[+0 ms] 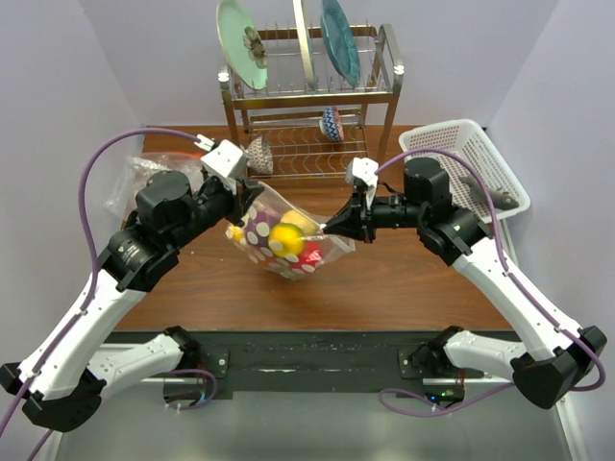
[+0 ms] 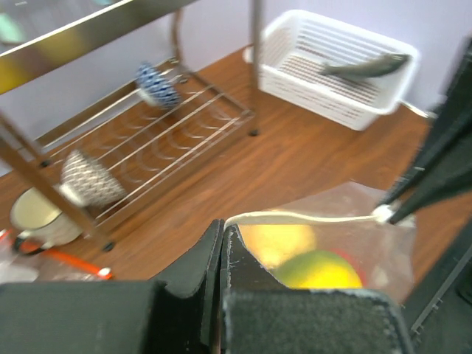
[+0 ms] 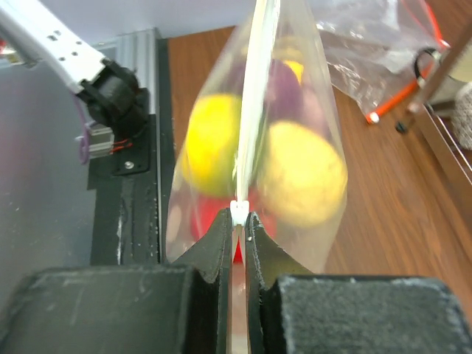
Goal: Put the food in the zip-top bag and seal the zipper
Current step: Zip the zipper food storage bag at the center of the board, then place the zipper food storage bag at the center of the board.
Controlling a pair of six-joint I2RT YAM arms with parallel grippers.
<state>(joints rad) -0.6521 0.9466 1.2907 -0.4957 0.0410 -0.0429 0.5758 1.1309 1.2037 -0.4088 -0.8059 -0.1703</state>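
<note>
With the filled bag still hanging above the table, I will lower my right gripper outward toward the tabletop before the dish rack and release the white slider.
The dotted zip-top bag hangs stretched above the table between my two grippers. Inside it lies the food: two yellow rounds and a red piece. The right wrist view shows two yellow rounds and red low down. My left gripper is shut on the bag's left end, where the zipper starts. My right gripper is shut on the zipper at its white slider, at the bag's right end.
A metal dish rack with plates and bowls stands at the back. A white basket holding a dark fish-shaped item sits back right. Plain crumpled plastic and a cream cup lie back left.
</note>
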